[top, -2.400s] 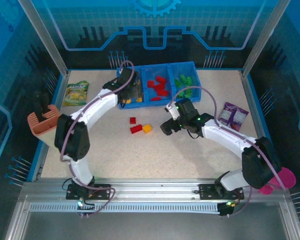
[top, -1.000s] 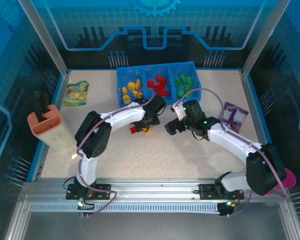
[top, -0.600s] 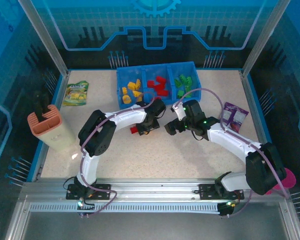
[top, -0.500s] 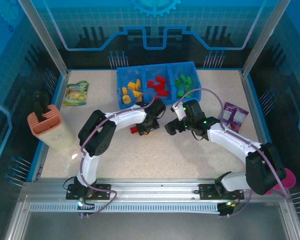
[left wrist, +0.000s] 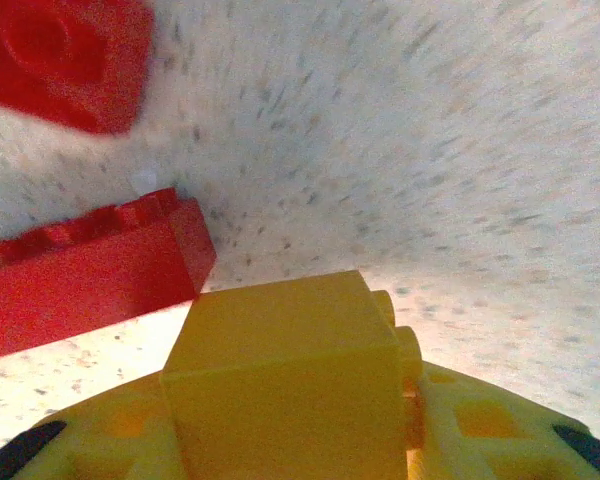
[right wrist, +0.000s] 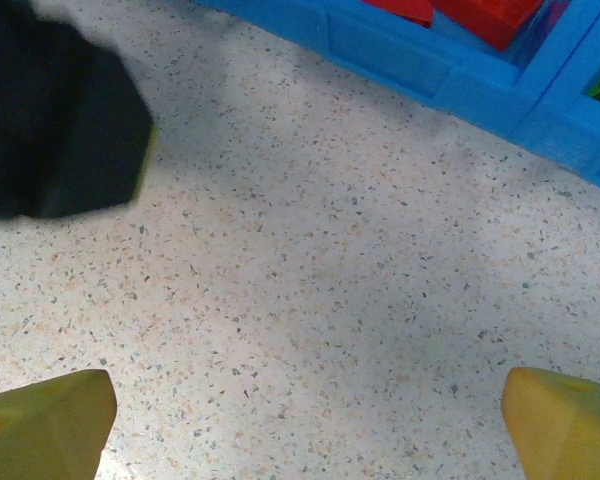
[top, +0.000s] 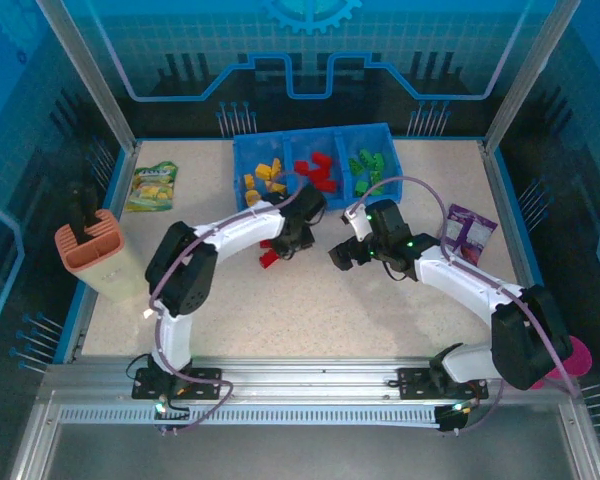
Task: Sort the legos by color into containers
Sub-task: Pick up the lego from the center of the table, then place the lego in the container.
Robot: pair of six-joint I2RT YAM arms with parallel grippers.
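Note:
My left gripper will next carry the yellow lego up and outward over the section of the tray with yellow legos, and it will release the lego there among its matching color.
In the left wrist view a yellow lego [left wrist: 285,380] sits between my left gripper's [left wrist: 290,445] yellow fingers, shut on it, just above the table. Beside it lie a long red lego [left wrist: 80,280] and a square red one [left wrist: 60,55]. From above, my left gripper [top: 290,238] hovers just in front of the blue three-part tray [top: 310,134], with a red lego [top: 269,258] on the table by it. The tray holds yellow legos [top: 263,180] on the left, red [top: 315,170] in the middle and green [top: 368,165] on the right. My right gripper [top: 342,255] stands open over bare table, its fingertips [right wrist: 45,420] wide apart.
A green snack packet [top: 152,186] lies at the back left and a purple one [top: 467,230] at the right. A salmon ribbed holder [top: 92,255] stands at the left edge, a pink cup [top: 565,360] at the near right. The tray's front wall [right wrist: 480,85] shows ahead of the right gripper.
My left gripper has come down from over the tray and closed on the yellow lego. The right arm has drawn back slightly to the right.

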